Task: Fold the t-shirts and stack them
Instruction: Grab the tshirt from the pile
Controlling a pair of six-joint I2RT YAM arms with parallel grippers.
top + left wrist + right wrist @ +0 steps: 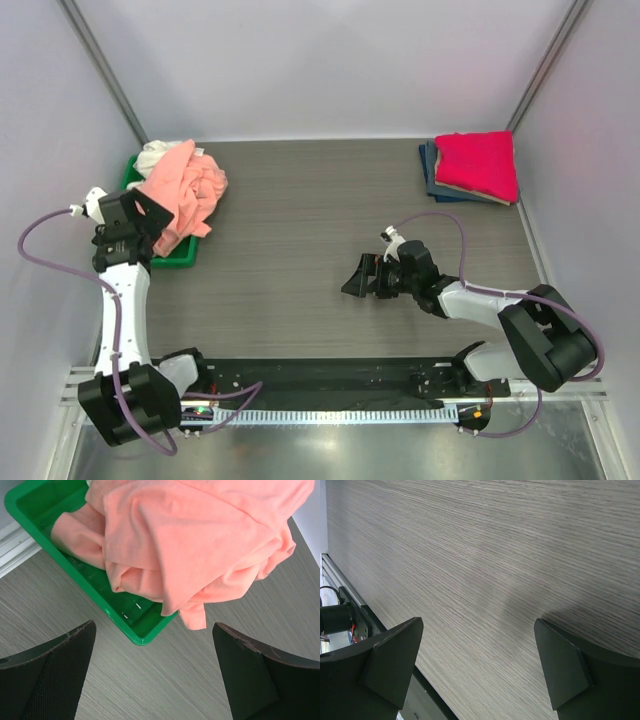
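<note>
My left gripper should lower its open fingers around the pointed near fold of the salmon-pink t-shirt below, since that fold juts from the heap.
A crumpled salmon-pink t-shirt (188,190) lies heaped over the green tray (176,259) at the far left, with a cream-white shirt (155,153) behind it. In the left wrist view the pink shirt (200,540) spills over the tray's rim (142,637) onto the table. My left gripper (150,215) is open and empty, just near of the tray's corner (154,630). A folded magenta-red shirt (478,165) lies on folded dark blue ones (430,170) at the far right. My right gripper (352,280) is open and empty over bare table (477,625).
The wood-grain table (320,230) spans the middle. Grey walls with metal posts enclose the sides. A black rail (330,375) with the arm bases runs along the near edge; it also shows in the right wrist view (350,620).
</note>
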